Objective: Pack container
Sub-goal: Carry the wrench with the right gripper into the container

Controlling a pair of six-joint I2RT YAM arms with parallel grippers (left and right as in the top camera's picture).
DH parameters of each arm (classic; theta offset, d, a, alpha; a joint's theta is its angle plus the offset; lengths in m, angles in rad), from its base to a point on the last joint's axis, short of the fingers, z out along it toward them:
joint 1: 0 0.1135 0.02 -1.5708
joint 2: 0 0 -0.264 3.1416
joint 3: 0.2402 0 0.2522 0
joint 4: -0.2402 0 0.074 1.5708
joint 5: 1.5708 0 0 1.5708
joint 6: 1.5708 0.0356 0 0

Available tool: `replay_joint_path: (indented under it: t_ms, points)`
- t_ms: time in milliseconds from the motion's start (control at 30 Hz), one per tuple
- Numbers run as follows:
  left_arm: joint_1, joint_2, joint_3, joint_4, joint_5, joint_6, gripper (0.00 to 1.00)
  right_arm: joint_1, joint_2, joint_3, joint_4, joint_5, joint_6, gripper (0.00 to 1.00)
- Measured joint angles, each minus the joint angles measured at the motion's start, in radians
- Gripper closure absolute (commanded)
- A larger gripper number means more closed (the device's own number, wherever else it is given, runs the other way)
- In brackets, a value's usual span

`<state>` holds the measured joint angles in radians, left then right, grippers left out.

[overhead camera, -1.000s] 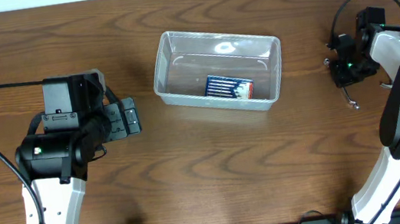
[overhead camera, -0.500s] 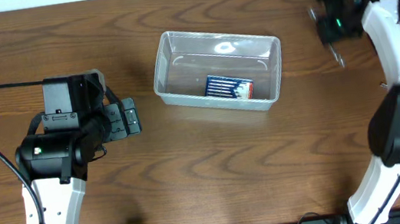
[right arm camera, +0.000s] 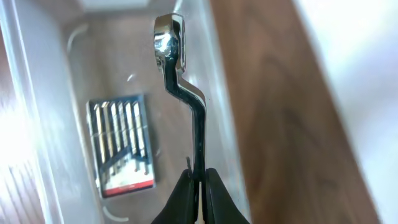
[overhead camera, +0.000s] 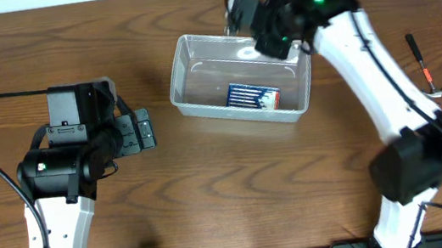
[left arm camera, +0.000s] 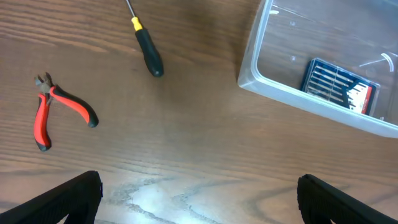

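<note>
The right gripper needs to move back from the container's far rim and down into the container, beside the drill-bit case, where the wrench has room.
The clear plastic container (overhead camera: 176, 85) stands at the table's middle back with a blue drill-bit case (overhead camera: 253, 96) lying in it. My right gripper (overhead camera: 242, 11) hovers over the container's far rim. In the right wrist view it (right arm camera: 199, 182) is shut on a chrome wrench (right arm camera: 180, 81), which points out over the container's wall (right arm camera: 37, 124), with the drill-bit case (right arm camera: 121, 143) below. My left gripper (overhead camera: 143, 132) is open and empty left of the container. Its wrist view (left arm camera: 199, 208) shows bare wood between its fingers and the container (left arm camera: 261, 74) ahead to the right.
Red-handled pliers (left arm camera: 56, 112) and a black-handled screwdriver (left arm camera: 146, 53) lie on the wood in front of the left gripper. A thin tool with a red band (overhead camera: 420, 63) lies at the far right, with a small metal hammer head at its near end.
My right arm has swung from the table's right side leftward to the container's far rim, carrying the wrench. The left arm has not moved.
</note>
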<state>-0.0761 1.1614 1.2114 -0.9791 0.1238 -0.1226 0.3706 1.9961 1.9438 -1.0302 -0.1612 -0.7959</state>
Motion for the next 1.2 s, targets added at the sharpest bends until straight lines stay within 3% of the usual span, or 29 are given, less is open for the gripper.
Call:
replay_joint_path:
  t_ms: [567, 767, 800, 867, 1033, 1200]
  points:
    - [0.0, 0.0, 0.0, -0.005, 0.0, 0.0, 0.02, 0.0, 0.3, -0.01, -0.04, 0.004, -0.054, 0.98]
    - [0.0, 0.0, 0.0, -0.006, 0.0, 0.0, 0.02, 0.0, 0.322, -0.01, -0.035, 0.002, -0.042, 0.5]
    - [0.0, 0.0, 0.0, -0.006, 0.0, 0.0, 0.02, 0.0, 0.322, -0.01, -0.034, 0.002, -0.038, 0.47]
    - [0.0, 0.0, 0.0, -0.005, 0.0, 0.0, 0.02, 0.0, 0.322, -0.01, -0.035, 0.004, -0.036, 0.48]
    - [0.0, 0.0, 0.0, -0.006, 0.0, 0.0, 0.02, 0.0, 0.322, -0.01, -0.012, 0.025, 0.018, 0.75]
    - [0.0, 0.0, 0.0, -0.006, 0.0, 0.0, 0.02, -0.017, 0.322, -0.01, 0.004, 0.045, 0.126, 0.92]
